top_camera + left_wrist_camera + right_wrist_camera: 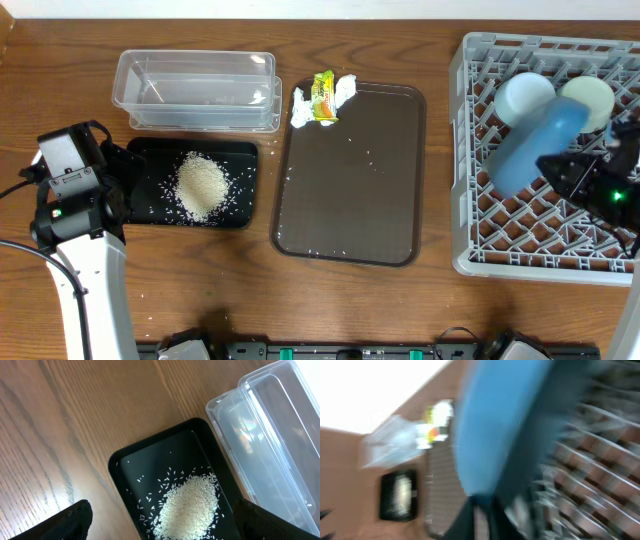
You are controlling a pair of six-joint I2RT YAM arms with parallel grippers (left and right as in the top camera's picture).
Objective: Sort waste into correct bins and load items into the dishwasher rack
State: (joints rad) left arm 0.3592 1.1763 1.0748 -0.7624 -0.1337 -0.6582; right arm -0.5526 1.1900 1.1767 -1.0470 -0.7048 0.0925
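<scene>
The right gripper turns the large blue bowl face-down next, then lowers it onto the empty rack grid beside the small pale bowls (534, 183) (592, 472).
A heap of white rice (202, 187) lies in the shallow black tray (243, 160), and the clear tub (197, 90) stands behind it. My left gripper (162, 527) is open and empty above the rice (192, 505) and the black tray (150, 450). The crumpled tissue (300, 108) and the yellow-green wrapper (324, 96) lie at the brown serving tray's far left corner. My right gripper (565, 170) is shut on the large blue bowl (535, 145), tilted over the grey rack (470, 200). The blurred right wrist view shows the bowl (505, 420) above the fingers (482, 515). Two small pale bowls (524, 97) (587, 98) sit in the rack. The cup and the stick are out of view.
The brown serving tray (350, 175) lies between the black tray and the rack, with a few stray rice grains on it. The clear tub (270, 445) lies right beside the black tray. Bare wooden tabletop (65, 425) shows to the left of the black tray.
</scene>
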